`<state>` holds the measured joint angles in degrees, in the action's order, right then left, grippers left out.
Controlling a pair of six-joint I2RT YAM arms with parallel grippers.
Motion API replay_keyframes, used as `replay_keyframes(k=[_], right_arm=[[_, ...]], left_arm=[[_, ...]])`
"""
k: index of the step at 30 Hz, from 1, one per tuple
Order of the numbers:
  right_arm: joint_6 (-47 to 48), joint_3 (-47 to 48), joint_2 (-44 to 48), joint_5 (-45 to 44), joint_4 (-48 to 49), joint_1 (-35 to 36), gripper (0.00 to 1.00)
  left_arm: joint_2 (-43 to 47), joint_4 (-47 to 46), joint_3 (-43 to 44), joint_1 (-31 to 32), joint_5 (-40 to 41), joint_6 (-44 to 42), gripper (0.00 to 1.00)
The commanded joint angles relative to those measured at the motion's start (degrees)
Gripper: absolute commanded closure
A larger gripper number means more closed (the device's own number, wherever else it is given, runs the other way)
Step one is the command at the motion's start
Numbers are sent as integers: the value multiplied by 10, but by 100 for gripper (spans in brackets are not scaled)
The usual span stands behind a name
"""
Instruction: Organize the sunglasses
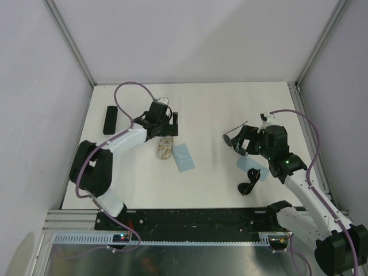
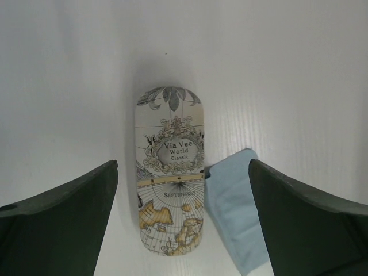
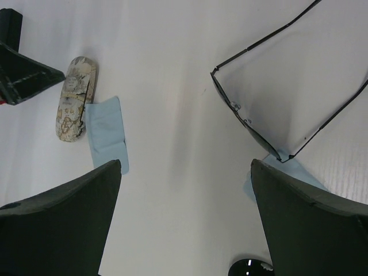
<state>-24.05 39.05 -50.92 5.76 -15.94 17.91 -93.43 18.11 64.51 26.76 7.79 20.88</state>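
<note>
I will next move my left gripper down over the patterned case's round emblem (image 1: 165, 144) (image 2: 173, 150) to close across the long sides, because the case is still below the open fingers.
The thin wire-frame sunglasses (image 1: 232, 135) lie open on the table just left of my right gripper (image 1: 237, 144). In the right wrist view they (image 3: 259, 123) are up and to the right of the open, empty gripper (image 3: 184, 224), partly on a blue cloth (image 3: 290, 171). The chunky black sunglasses (image 1: 249, 181) lie nearer the front; only a lens edge (image 3: 250, 269) shows at that view's bottom. My left gripper (image 1: 165, 127) is open and empty, hovering over the beige patterned case (image 2: 170, 172), which lies shut between its fingers (image 2: 184, 227).
A blue cloth (image 1: 184, 157) lies right of the patterned case (image 1: 165, 148) and also shows in the left wrist view (image 2: 237, 213). A second blue cloth (image 1: 253, 168) lies between the two pairs. A black oblong case (image 1: 110, 119) sits far left. Enclosure walls surround the table.
</note>
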Motion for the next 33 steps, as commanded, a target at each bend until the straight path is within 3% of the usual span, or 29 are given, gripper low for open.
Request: replay_keyframes(k=[1,6,11,21,23,28,33], right_arm=[[17,24,16,-17,1,4,1],[17,24,16,-18,-5,4,1],[19,23,13,-22,-6,4,1],[20,22,12,-26,-7,3,1],[20,23,13,-26,-8,3,1],[20,23,16,-27,-12,3,1],[20,23,1,28,4,0,1]], left_arm=[[-33,-5,32,8,43,-23,0],[-62,-5,28,8,51,-20,1],[-79,-5,25,7,37,-18,10],[-98,-5,17,2,35,-6,18],[-101,-5,17,0,31,-6,25],[-94,-5,17,-8,12,-3,54],[-60,-10,15,-32,-55,8,69]])
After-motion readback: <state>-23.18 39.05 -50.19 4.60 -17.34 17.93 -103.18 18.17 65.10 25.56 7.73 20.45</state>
